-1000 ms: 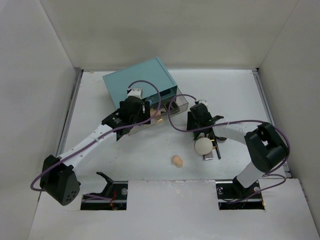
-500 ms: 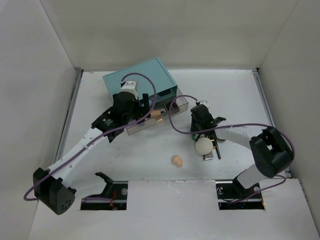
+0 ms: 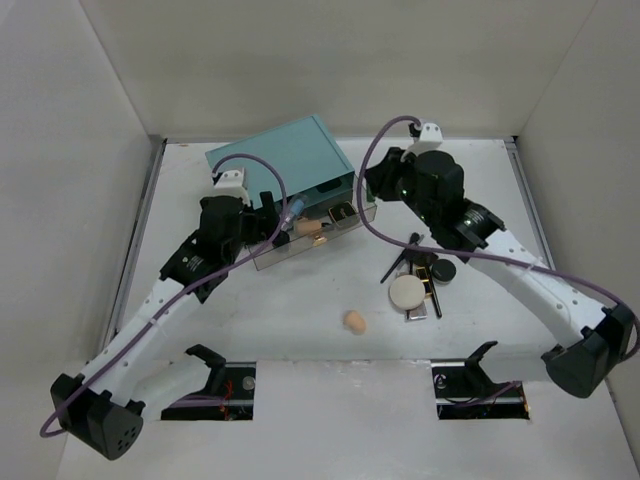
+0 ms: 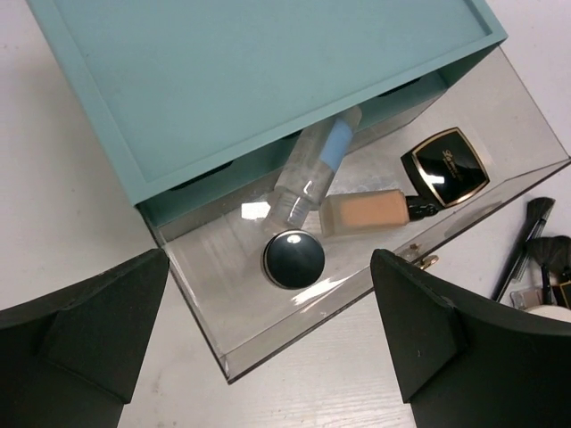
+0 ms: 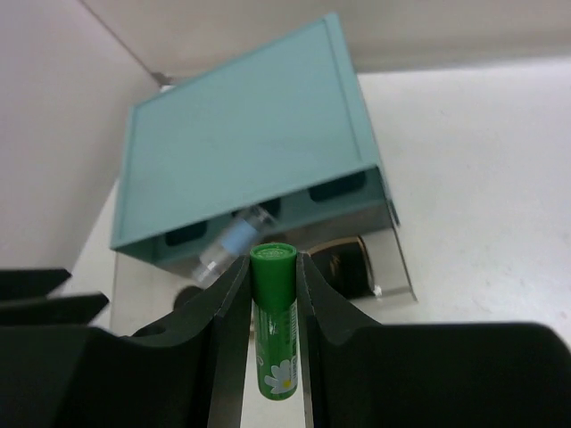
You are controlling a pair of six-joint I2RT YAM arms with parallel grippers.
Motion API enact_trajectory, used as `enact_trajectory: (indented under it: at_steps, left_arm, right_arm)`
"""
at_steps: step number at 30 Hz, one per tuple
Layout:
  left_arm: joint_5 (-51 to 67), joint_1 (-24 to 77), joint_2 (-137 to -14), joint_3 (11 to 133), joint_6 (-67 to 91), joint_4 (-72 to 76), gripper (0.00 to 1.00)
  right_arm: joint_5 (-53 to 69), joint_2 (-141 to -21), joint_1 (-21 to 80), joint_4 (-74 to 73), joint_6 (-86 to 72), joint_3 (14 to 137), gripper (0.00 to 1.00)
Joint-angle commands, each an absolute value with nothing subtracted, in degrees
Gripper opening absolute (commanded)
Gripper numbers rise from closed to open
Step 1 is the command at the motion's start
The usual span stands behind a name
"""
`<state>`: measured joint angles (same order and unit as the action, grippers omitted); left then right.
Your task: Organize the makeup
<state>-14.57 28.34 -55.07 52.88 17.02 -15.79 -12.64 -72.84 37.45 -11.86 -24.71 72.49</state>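
Observation:
I will next move my right gripper down and sideways past the black square compact, toward the gap between the clear bottle (image 4: pixel 312 169) and the square compact, because the open bottom of the drawer shows there.
My right gripper (image 5: pixel 273 276) is shut on a green tube with a daisy print (image 5: pixel 275 330) and holds it above the open clear drawer (image 4: pixel 268 308) of the teal box (image 3: pixel 280 160). In the drawer lie a clear bottle (image 4: pixel 312 169), a tan foundation bottle with a black cap (image 4: pixel 370 210), a black square compact (image 4: pixel 446 165) and a black round compact (image 4: pixel 293 259). My left gripper (image 4: pixel 268 348) is open and empty over the drawer's front corner. On the table are the cream puff (image 3: pixel 405 291), the peach sponge (image 3: pixel 354 321), another black round compact (image 3: pixel 443 270) and thin black pencils (image 3: pixel 400 258).
Black brushes (image 4: pixel 526 236) lie right of the drawer. White walls enclose the table on three sides. Two cut-outs with the arm bases sit at the near edge (image 3: pixel 220 385).
My right arm has risen from the pile by the puff with the green tube and swung up to the teal box. My left arm has pulled back to the left of the drawer.

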Motion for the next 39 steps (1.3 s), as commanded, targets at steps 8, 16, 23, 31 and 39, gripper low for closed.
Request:
enact_trajectory:
  at_steps: [8,16,23,31,39]
  left_arm:
    - [-14.24,28.26,-46.76,49.13,18.72,-18.63,1.0]
    - [-13.1,29.31,-47.02,49.57,18.81,-18.63,1.0]
    - [-9.32,31.5,-50.0,51.59,18.54,-16.18,1.0]
    - [-4.84,40.8,-59.48,56.24,18.19,-10.03,1.0]
    - [-0.27,58.38,-80.4,65.12,18.89,-7.38,1.0]
  right_arm:
    - [-15.37,-94.03,40.56,-6.94,-25.83,84.2,0.1]
    - [-18.19,-99.49,41.44,-8.96,-29.0,83.06,0.31]
    - [-17.75,-95.46,41.35,-9.32,-29.88,81.22,0.69]
    - [-21.09,-78.43,36.0,-10.54,-29.97,70.95,0.88]
    - [-24.43,-62.77,22.03,-22.66,-30.59,60.92,1.0]
